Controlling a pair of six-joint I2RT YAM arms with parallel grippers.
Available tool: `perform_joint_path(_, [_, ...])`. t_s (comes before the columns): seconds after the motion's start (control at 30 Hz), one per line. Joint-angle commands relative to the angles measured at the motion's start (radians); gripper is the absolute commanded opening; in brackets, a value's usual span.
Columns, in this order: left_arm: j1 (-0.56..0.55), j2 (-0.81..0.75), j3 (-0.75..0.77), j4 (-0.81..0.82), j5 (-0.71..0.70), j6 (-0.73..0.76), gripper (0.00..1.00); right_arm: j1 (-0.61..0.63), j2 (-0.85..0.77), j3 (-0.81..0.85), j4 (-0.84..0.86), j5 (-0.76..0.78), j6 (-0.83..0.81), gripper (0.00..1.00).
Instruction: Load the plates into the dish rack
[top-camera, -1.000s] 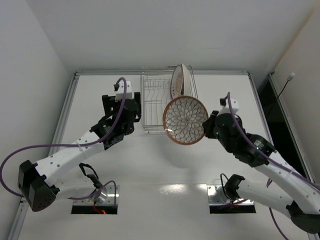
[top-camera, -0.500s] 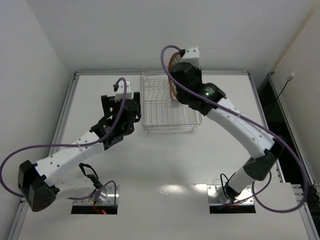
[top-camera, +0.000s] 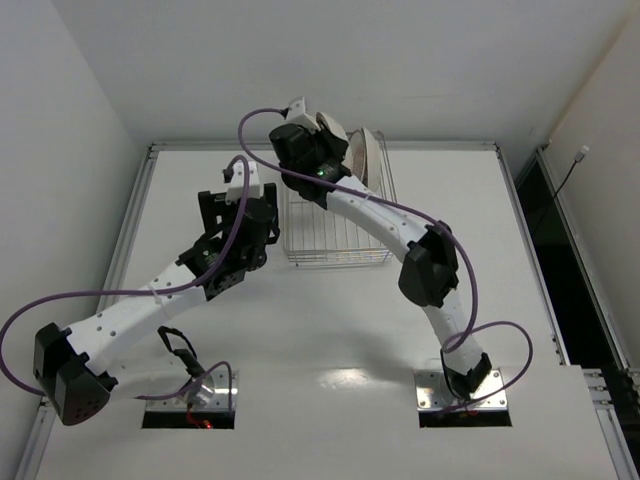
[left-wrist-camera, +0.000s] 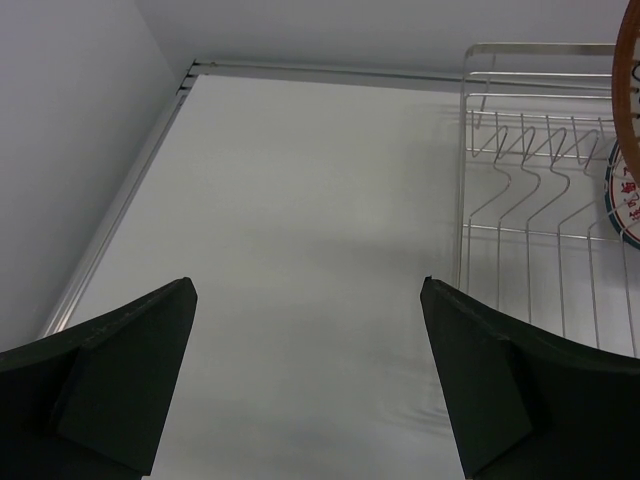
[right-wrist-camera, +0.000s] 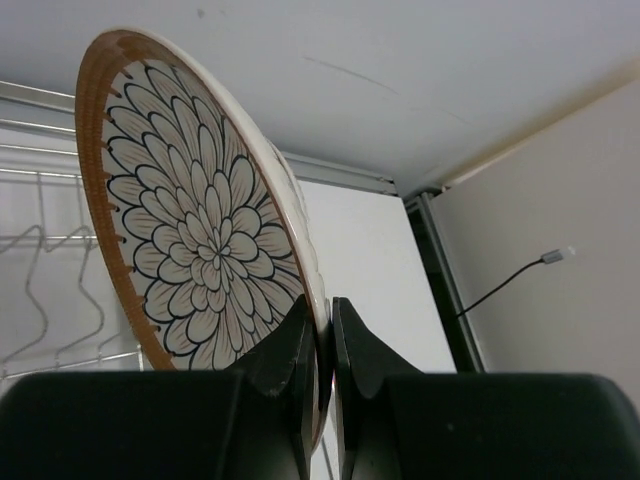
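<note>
I should move my right gripper toward the upright plates next and then lower it at the far side of the rack, because the petal plate (top-camera: 333, 130) is still hanging above the wires.
My right gripper (right-wrist-camera: 328, 305) is shut on the lower rim of a brown-rimmed petal plate (right-wrist-camera: 200, 250) and holds it upright on edge. In the top view this gripper (top-camera: 322, 148) and its plate (top-camera: 333, 130) hang over the far side of the silver wire dish rack (top-camera: 335, 225). Plates (top-camera: 366, 160) stand upright at the rack's far right. My left gripper (top-camera: 225, 205) is open and empty, left of the rack. Its wrist view (left-wrist-camera: 305, 285) shows bare table between the fingers, the rack (left-wrist-camera: 530, 200), a plate (left-wrist-camera: 625, 200) with red lettering and a brown rim (left-wrist-camera: 628, 100) at the right edge.
A raised metal rail (top-camera: 320, 145) borders the white table at the back and sides. White walls stand close behind and left. A dark gap (top-camera: 535, 200) with a cable runs along the table's right side.
My right arm has swung the petal plate from in front of the rack up and over to its far side, moving leftward. The left arm has barely moved.
</note>
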Motion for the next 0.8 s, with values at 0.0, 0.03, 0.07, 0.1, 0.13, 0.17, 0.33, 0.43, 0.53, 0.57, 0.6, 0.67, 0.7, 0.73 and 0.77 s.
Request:
perform_joint_path(0.0, [-0.006, -0.034, 0.041, 0.014, -0.025, -0.014, 0.95, -0.018, -0.036, 0.079, 0.278, 0.174, -0.165, 0.0])
perform_joint_path(0.03, [-0.006, -0.034, 0.041, 0.014, -0.025, -0.014, 0.95, -0.029, -0.027, 0.079, 0.302, 0.183, -0.188, 0.0])
perform_joint_path(0.07, [-0.006, -0.034, 0.05, 0.014, -0.025, -0.014, 0.95, -0.029, -0.017, 0.079, 0.321, 0.194, -0.205, 0.0])
perform_joint_path(0.1, [-0.006, -0.034, 0.05, 0.014, -0.025, -0.014, 0.95, -0.029, -0.002, 0.079, 0.33, 0.194, -0.214, 0.0])
perform_joint_path(0.13, [-0.006, -0.034, 0.05, 0.005, -0.016, -0.014, 0.95, -0.038, -0.002, 0.079, 0.33, 0.194, -0.214, 0.0])
perform_joint_path(0.17, [-0.006, -0.034, 0.05, 0.005, -0.016, -0.023, 0.95, -0.038, 0.012, 0.079, 0.33, 0.203, -0.214, 0.0])
perform_joint_path(0.33, [-0.006, -0.043, 0.05, 0.005, -0.016, -0.023, 0.95, -0.058, 0.053, 0.079, 0.351, 0.203, -0.214, 0.0])
perform_joint_path(0.43, [-0.006, -0.043, 0.05, 0.005, -0.016, -0.023, 0.95, -0.067, 0.102, 0.094, 0.352, 0.203, -0.214, 0.0])
perform_joint_path(0.53, [-0.006, -0.043, 0.05, 0.005, -0.016, -0.033, 0.95, -0.067, 0.15, 0.117, 0.362, 0.203, -0.236, 0.0])
perform_joint_path(0.57, [-0.006, -0.043, 0.05, 0.005, -0.016, -0.033, 0.96, -0.067, 0.15, 0.127, 0.362, 0.203, -0.236, 0.0])
perform_joint_path(0.6, [-0.006, -0.043, 0.05, 0.005, -0.016, -0.033, 0.96, -0.077, 0.165, 0.127, 0.362, 0.203, -0.236, 0.0])
perform_joint_path(0.67, [-0.006, -0.043, 0.05, 0.005, -0.016, -0.033, 0.96, -0.077, 0.176, 0.127, 0.362, 0.203, -0.236, 0.0])
perform_joint_path(0.7, [-0.006, -0.043, 0.05, 0.005, -0.016, -0.033, 0.96, -0.077, 0.185, 0.127, 0.362, 0.203, -0.236, 0.0])
perform_joint_path(0.73, [-0.006, -0.043, 0.05, 0.005, -0.016, -0.033, 0.96, -0.077, 0.196, 0.127, 0.362, 0.203, -0.236, 0.0])
perform_joint_path(0.77, [-0.006, -0.043, 0.05, 0.005, -0.016, -0.033, 0.96, -0.077, 0.196, 0.127, 0.362, 0.203, -0.236, 0.0])
